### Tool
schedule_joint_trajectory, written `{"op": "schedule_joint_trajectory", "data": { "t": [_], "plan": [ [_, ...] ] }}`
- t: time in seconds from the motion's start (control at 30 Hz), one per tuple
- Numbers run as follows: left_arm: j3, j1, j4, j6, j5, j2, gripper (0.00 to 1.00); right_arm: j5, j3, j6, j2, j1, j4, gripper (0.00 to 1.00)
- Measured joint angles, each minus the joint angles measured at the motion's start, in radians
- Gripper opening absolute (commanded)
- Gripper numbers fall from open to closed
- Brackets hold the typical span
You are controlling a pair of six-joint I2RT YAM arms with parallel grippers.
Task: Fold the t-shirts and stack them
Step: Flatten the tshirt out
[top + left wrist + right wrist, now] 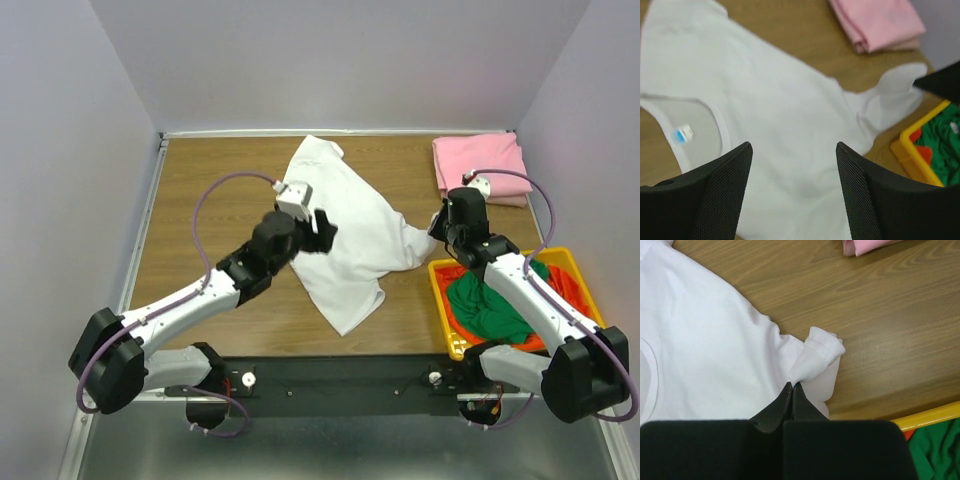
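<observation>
My right gripper already holds the other corner of the shirt's bottom hem. I will move my open left gripper back toward my base and down onto the near corner (353, 319) of that hem.
A white t-shirt (350, 235) lies spread and rumpled across the middle of the table, collar and label facing up in the left wrist view (780, 100). My left gripper (322, 230) hovers over the shirt's body with its jaws wide open (792, 145) and nothing between them. My right gripper (440, 222) is shut (792, 385) on a bunched corner of the bottom hem of the white t-shirt (815, 357). A folded pink t-shirt (480, 165) rests at the far right corner. Green (490, 305) and orange (572, 285) t-shirts lie crumpled in the basket.
A yellow plastic basket (565, 254) stands at the near right, partly under my right arm, and its rim shows in the right wrist view (935, 414). Grey walls close in the wooden table (200, 180) on three sides.
</observation>
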Motion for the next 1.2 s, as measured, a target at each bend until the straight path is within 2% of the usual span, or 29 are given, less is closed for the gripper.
{"op": "schedule_joint_trajectory", "data": {
  "t": [0.13,0.3,0.5,0.87,1.2],
  "plan": [
    [-0.129,-0.145,-0.076,-0.108,-0.041,0.000,0.73,-0.001,-0.011,0.006,-0.005,0.000,0.000,0.00],
    [-0.138,-0.302,-0.135,-0.207,-0.087,0.000,0.72,-0.007,-0.019,0.015,-0.015,0.000,0.003,0.00],
    [-0.143,-0.432,-0.201,-0.335,-0.106,0.003,0.68,-0.008,-0.041,0.021,-0.019,0.000,0.005,0.00],
    [-0.165,-0.554,-0.276,-0.518,-0.104,0.146,0.68,-0.009,-0.051,0.026,-0.021,0.000,0.007,0.00],
    [-0.187,-0.563,-0.282,-0.568,-0.099,0.191,0.64,-0.009,-0.067,0.026,-0.033,0.000,0.007,0.00]
  ]
}}
